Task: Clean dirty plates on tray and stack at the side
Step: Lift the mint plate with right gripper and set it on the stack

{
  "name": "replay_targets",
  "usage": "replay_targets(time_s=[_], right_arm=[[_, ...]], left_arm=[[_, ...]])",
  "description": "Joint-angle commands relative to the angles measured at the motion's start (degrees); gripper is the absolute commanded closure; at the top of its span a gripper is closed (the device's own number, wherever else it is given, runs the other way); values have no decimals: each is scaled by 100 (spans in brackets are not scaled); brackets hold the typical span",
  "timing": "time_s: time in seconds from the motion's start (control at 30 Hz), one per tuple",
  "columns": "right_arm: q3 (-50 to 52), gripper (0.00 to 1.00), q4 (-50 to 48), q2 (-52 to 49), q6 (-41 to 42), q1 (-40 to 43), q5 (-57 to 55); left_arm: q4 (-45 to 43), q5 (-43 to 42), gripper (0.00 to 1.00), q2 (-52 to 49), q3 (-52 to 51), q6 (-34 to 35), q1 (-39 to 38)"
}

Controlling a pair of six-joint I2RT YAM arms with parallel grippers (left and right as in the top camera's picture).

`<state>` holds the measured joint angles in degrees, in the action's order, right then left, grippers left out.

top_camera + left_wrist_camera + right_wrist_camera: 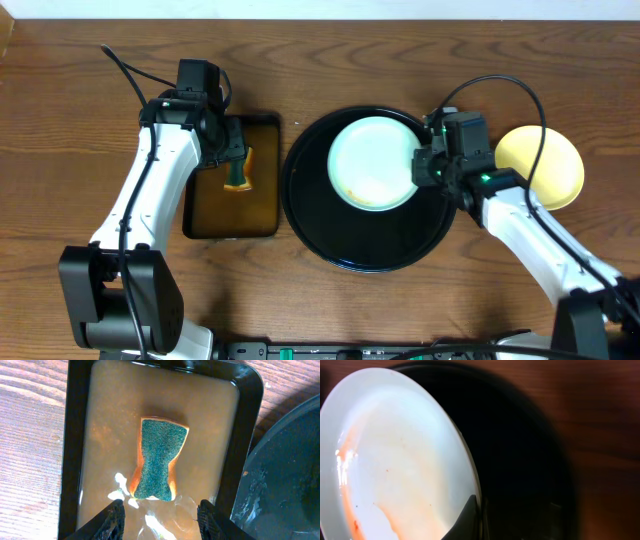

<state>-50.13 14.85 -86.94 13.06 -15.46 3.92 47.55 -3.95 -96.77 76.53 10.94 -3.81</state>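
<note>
My right gripper needs to lift, cross over to the right in the overhead view, lower the green plate onto the pale yellow plate [542, 166] there and release.
A pale mint-green plate [372, 162] with thin reddish smears [350, 510] sits over the back of the round black tray [370, 240]. My right gripper [425, 166] is shut on this plate's right rim; in the right wrist view one dark finger [465, 521] lies on the plate's upper face at the rim [479, 520]. A pale yellow plate [542, 166] rests on the wooden tabletop to the right of the tray. My left gripper [161, 521] is open above the near end of a green-topped orange sponge [157, 460], with nothing between its fingers.
The sponge lies in a rectangular black-rimmed tray [75, 435] holding brown liquid, just left of the round tray [280, 475]. Bare wood tabletop [80, 120] surrounds both trays. The right arm's cable arcs over the yellow plate.
</note>
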Motion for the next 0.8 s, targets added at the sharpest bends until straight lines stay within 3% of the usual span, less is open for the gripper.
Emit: replay_targets(time_s=[0.0, 0.33, 0.77], right_arm=[[-24, 99, 295, 328, -503, 15, -1305], [-682, 99, 1021, 564, -1032, -319, -2140], [-1165, 99, 1303, 568, -2037, -1665, -4861]], left_arm=[[15, 11, 51, -35, 28, 76, 13], [15, 11, 51, -35, 28, 74, 13], [13, 11, 50, -35, 28, 74, 13]])
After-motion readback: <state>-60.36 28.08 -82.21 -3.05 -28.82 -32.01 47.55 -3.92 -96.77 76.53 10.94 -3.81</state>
